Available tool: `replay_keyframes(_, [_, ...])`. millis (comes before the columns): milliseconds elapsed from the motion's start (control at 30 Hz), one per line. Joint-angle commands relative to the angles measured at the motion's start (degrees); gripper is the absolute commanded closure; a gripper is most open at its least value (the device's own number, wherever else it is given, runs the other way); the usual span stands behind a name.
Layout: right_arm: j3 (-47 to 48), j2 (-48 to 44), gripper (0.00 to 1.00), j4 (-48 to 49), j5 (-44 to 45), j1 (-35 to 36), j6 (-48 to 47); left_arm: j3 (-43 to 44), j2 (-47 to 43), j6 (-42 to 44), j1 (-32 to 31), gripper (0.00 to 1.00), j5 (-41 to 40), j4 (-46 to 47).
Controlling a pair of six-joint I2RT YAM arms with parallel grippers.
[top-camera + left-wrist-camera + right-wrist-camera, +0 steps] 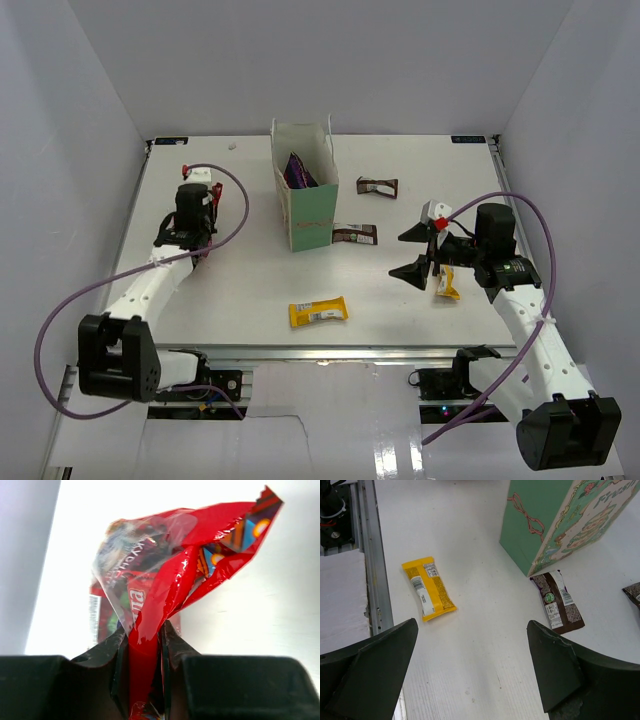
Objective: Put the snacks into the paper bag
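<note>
The paper bag's open top (308,160) is right of my left gripper in the top view, so next I should lift the red-orange packet above the paper bag's rim, swing over and release.
The pale mint-green paper bag (310,210) stands upright mid-table with a purple crinkly bag (297,170) inside; it also shows in the right wrist view (550,520). My left gripper (205,192) is far left of the bag, shut on the red-orange packet (170,565), whose crumpled end sticks out past the fingers (172,640). My right gripper (414,252) is open and empty above the table (472,655). One yellow bar (318,313) (427,588) lies near the front edge; another (446,285) lies under the right gripper. One brown bar (356,234) (557,602) lies against the bag; another (377,186) lies farther back.
White walls close in the table on the left, back and right. A metal rail (370,575) runs along the table's front edge. Purple cables (240,205) loop off both arms.
</note>
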Motion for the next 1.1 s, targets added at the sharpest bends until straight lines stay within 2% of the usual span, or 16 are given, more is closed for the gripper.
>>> replay_keyframes(0, [-0.61,0.00,0.05,1.90,-1.31,-0.50,-0.59,5.95,-10.44,-13.36,0.43,1.00,10.48,-7.99])
replay_keyframes(233, [-0.70,0.44,0.05,2.08,-1.31,-1.29,-0.50,6.49,-18.54,-24.17,3.94,1.00,24.11,-11.07])
replay_keyframes(500, [-0.96,0.96,0.04,2.43,-1.40,-2.61,-0.06,4.37,-23.21,-36.39,7.90,1.00,42.11,-7.47])
replay_keyframes(533, [-0.96,0.96,0.05,2.43,-1.40,-2.78,0.02,4.55,-24.43,-37.36,9.99,1.00,43.01,-7.12])
replay_keyframes(767, [-1.23,1.23,0.05,3.13,-1.49,-3.05,0.64,9.46,-29.88,-45.35,10.89,1.00,46.96,-6.69])
replay_keyframes(967, [-1.32,1.40,0.05,3.31,-1.31,-3.23,0.82,12.28,-30.16,-59.85,10.89,1.00,56.01,2.89])
replay_keyframes(1067, [-1.40,1.67,0.05,3.48,-1.31,-3.40,1.08,17.37,-27.79,-64.43,10.80,1.00,58.39,5.45])
